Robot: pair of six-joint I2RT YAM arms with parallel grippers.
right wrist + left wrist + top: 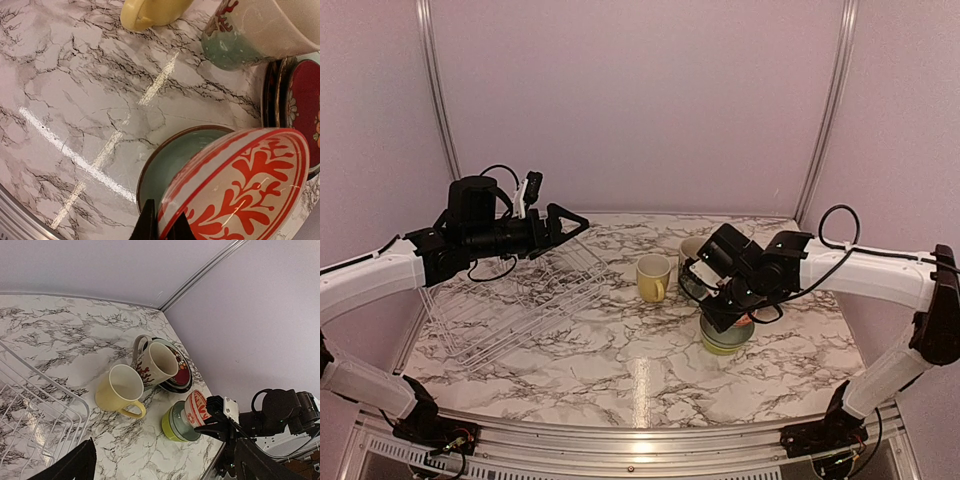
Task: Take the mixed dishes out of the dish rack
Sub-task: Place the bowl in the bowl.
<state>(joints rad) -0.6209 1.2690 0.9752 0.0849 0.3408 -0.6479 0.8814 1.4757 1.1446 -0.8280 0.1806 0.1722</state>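
I should use my right gripper to lower the tilted red-patterned bowl into the pale green inside of the brown-rimmed bowl (731,335) (174,154) below it and let go of the red-patterned bowl's rim.
The white wire dish rack (515,300) stands at the left, and no dish shows in it. My left gripper (570,228) hovers open above its far edge, holding nothing. At the right, my right gripper (164,222) is shut on the rim of the red-patterned bowl (240,190), which tilts into a brown-rimmed, grey-green bowl stacked in the lime-green bowl (172,424). In the top view my right gripper (725,305) covers most of the red-patterned bowl. The yellow mug (120,389) and the beige mug with red pattern (156,364) stand nearby. The beige mug stands beside a stack of plates (182,377).
The marble table (620,370) ends at a metal rail along the near edge. Pale walls close in the back and both sides. The mugs, plates and bowls crowd together right of centre, close to the right wall (260,315).
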